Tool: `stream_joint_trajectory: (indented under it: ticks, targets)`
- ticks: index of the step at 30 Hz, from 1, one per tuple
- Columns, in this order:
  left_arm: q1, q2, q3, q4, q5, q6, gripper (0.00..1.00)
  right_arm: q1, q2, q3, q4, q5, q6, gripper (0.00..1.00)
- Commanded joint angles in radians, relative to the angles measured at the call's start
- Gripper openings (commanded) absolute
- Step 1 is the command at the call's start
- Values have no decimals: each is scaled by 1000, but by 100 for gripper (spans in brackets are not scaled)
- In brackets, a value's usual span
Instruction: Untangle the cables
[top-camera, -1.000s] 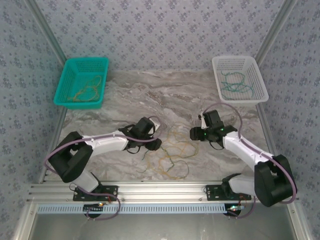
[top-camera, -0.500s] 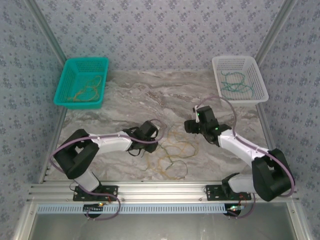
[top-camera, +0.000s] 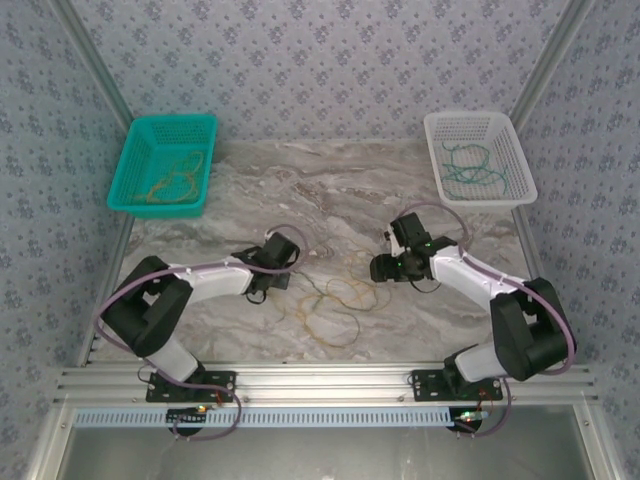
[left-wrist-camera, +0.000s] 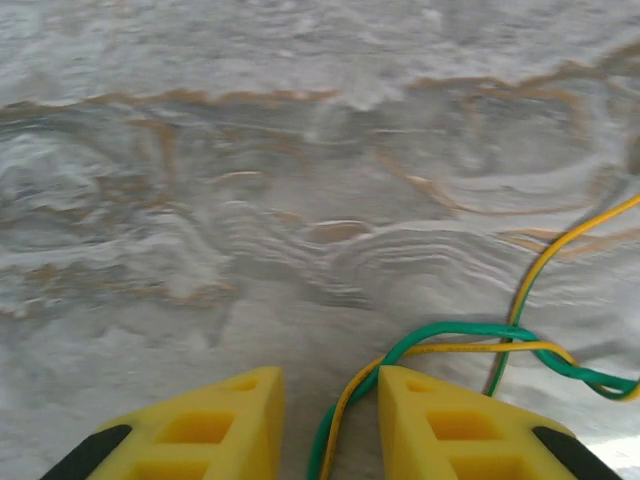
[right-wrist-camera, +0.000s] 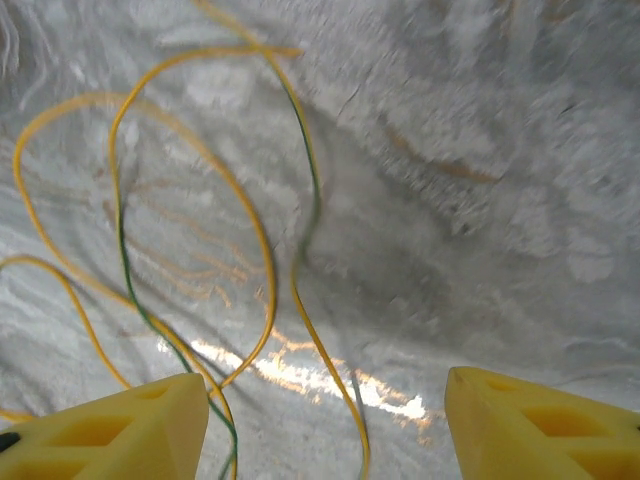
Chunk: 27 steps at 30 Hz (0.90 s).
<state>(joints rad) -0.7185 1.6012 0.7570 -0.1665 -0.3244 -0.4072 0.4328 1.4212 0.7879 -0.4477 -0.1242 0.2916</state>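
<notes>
My right gripper moves outward, toward the other arm and down onto the yellow-and-green cable's far part next. That part lies below, outward of the gripper's fingers.
A loose tangle of thin yellow and green cables (top-camera: 335, 300) lies on the marble table between the two arms. My left gripper (top-camera: 272, 283) sits at the tangle's left end. In the left wrist view its yellow fingers (left-wrist-camera: 330, 385) stand a narrow gap apart, with a twisted green cable (left-wrist-camera: 450, 330) and a yellow strand (left-wrist-camera: 560, 250) running between them and lying against the right finger. My right gripper (top-camera: 378, 268) hovers at the tangle's right edge, its jaws (right-wrist-camera: 325, 390) wide open over yellow loops (right-wrist-camera: 250, 220), with nothing clamped.
A teal basket (top-camera: 170, 118) at the back left holds orange-tan cables (top-camera: 170, 185). At the back right a white basket (top-camera: 470, 116) holds green cables (top-camera: 470, 170). Patterned walls and metal posts close in the sides; an aluminium rail runs along the near edge.
My left gripper narrowed its jaws round the strands and drew back to the left, dragging the tangle with it. My right gripper swung in toward the tangle's right edge.
</notes>
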Motion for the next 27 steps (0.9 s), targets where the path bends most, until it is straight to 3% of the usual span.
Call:
stream_joint_trajectory:
  ticks: [1,5,8,11,16,24,27]
  targets:
    - [-3,-44,-9,-47,-50,-28,35,52,38,71,-71,-37,-53,65]
    - [-10,-120,-13,-57,-88,-34,40,99,83,76,-54,-64,-46,63]
    - [-10,-197,-28,-55,-139,-42,61,123,97,81,-15,-48,-23,63]
    - [-10,-274,-42,-45,-168,-41,70,126,137,131,-23,24,3,63]
    - [-10,-354,-44,-38,-163,-30,72,103,199,221,-41,110,7,70]
    - [-11,-366,-65,-8,-158,-51,73,114,421,420,-138,240,17,71]
    - [-12,-348,-67,10,-140,-64,74,113,493,481,-146,228,17,62]
